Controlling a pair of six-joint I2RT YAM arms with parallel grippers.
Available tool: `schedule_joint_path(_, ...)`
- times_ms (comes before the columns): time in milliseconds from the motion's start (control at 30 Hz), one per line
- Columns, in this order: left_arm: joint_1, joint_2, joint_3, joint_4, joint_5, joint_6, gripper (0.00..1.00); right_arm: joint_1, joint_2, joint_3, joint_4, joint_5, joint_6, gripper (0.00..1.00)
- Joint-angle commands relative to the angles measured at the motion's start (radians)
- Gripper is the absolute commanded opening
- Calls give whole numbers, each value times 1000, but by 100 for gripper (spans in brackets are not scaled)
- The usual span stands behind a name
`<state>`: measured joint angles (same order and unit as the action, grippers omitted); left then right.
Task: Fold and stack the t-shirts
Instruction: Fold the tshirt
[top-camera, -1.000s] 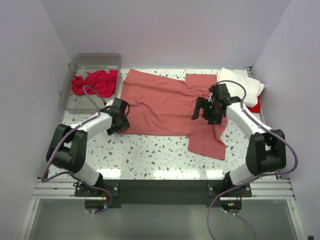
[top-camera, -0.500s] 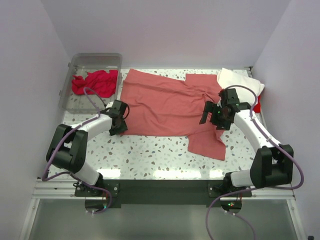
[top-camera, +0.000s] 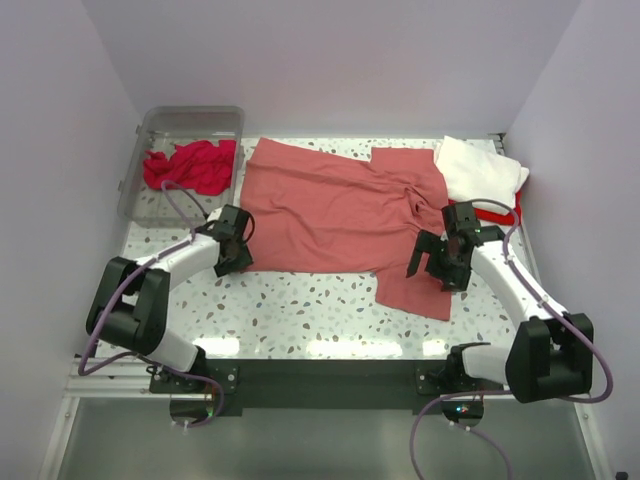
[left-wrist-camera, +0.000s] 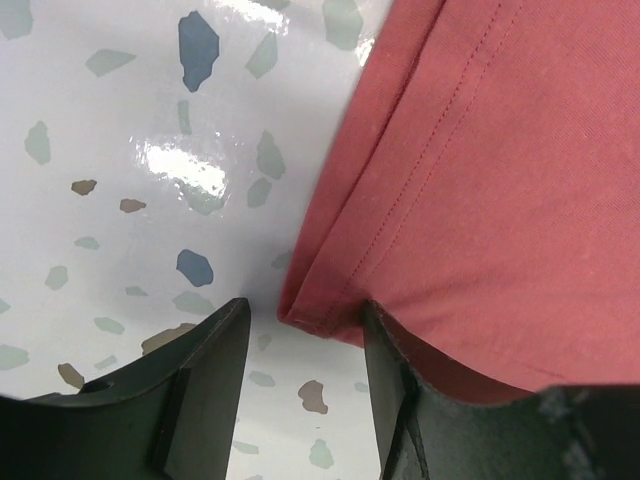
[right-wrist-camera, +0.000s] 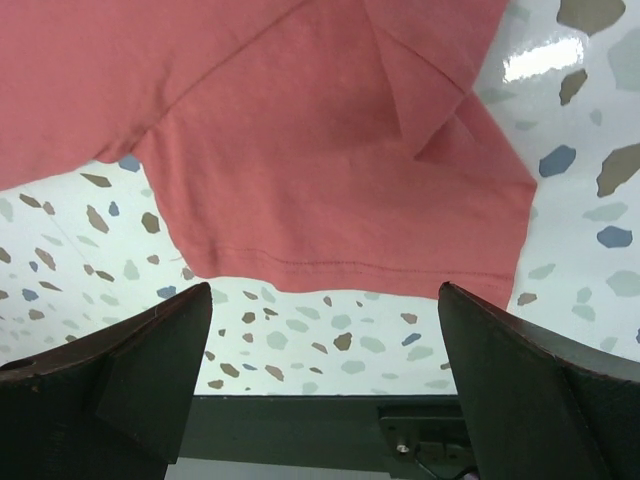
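The robot's right gripper needs to move back and to the right in its wrist view next, then go down onto the flap's hem corner, out by one finger.
The large coral-red t-shirt (top-camera: 330, 210) lies spread across the table. My left gripper (top-camera: 232, 258) is closing at its near left corner. In the left wrist view that hemmed corner (left-wrist-camera: 330, 300) lies between the fingers of the left gripper (left-wrist-camera: 305, 325). My right gripper (top-camera: 437, 268) is wide open and empty above the shirt's near right flap (right-wrist-camera: 340, 190), its jaws (right-wrist-camera: 320, 305) over the hem edge. The white t-shirt (top-camera: 480, 168) sits folded at the back right, on top of the bright red one (top-camera: 512, 212). The crimson t-shirt (top-camera: 190, 165) lies crumpled in the bin.
A clear plastic bin (top-camera: 150, 130) stands at the back left. Walls close in the table on the left, back and right. Bare speckled tabletop (top-camera: 300, 310) runs along the near edge, in front of a dark rail (right-wrist-camera: 300, 430).
My right gripper has moved toward the near edge along the shirt's right side, still open. My left gripper has shifted only slightly at the shirt's corner.
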<state>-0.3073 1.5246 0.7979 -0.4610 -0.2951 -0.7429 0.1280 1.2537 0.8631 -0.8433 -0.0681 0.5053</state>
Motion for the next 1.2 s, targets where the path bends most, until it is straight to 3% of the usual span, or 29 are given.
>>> schedule_joint_path(0, 14, -56, -29, 4, -15, -27, 53, -2, -40, -16, -31, 25, 35, 99)
schedule_joint_path(233, 19, -26, -48, 50, 33, -21, 42, -4, -57, -22, -57, 56, 53, 99)
schedule_joint_path(433, 22, -20, -49, 62, 37, -9, 16, -11, -59, -59, -77, 65, 125, 99)
schedule_joint_path(633, 30, -7, -49, 79, 62, 13, 0, -13, -86, -162, -51, 65, 231, 99)
schedule_joint_path(1000, 79, -61, -49, 65, 90, 45, 0, -14, -128, -225, -86, 188, 306, 98)
schedule_joint_path(1167, 105, -70, -63, 64, 93, 51, 0, -14, -120, -266, -45, 195, 349, 91)
